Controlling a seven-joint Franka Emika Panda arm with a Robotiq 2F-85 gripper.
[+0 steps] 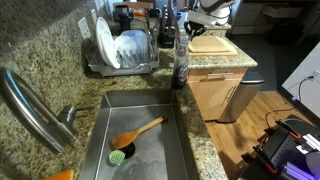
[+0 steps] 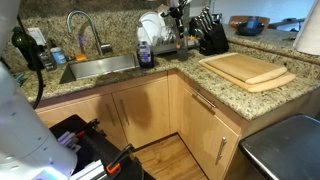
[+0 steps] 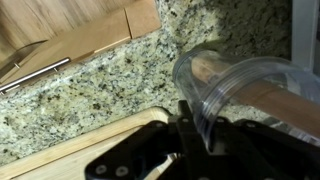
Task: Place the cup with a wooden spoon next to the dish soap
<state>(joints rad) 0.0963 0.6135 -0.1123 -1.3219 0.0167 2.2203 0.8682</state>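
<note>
My gripper is going to move down and carry the cup [image 3: 235, 80] across the granite toward the dish soap bottle [image 1: 180, 62].
In the wrist view my gripper [image 3: 190, 128] is shut on the wall of a clear, round cup [image 3: 235, 80]. The wooden spoon's light-brown handle [image 3: 270, 98] lies inside the cup. The cup hangs above speckled granite, just past the edge of a wooden cutting board [image 3: 60, 150]. In an exterior view the gripper [image 1: 205, 12] is at the top edge, beyond the cutting board [image 1: 212, 43], and the cup cannot be made out there. The dish soap bottle [image 1: 180, 62] stands at the sink's corner, well away from the gripper. It also shows in the exterior view facing the counter [image 2: 146, 52].
A dish rack [image 1: 125, 50] full of dishes stands behind the sink [image 1: 140, 105], which holds a green-headed brush [image 1: 135, 133]. The faucet [image 2: 80, 25] is at the sink's back. A knife block [image 2: 212, 38] and stacked cutting boards [image 2: 250, 70] sit on the counter's other leg.
</note>
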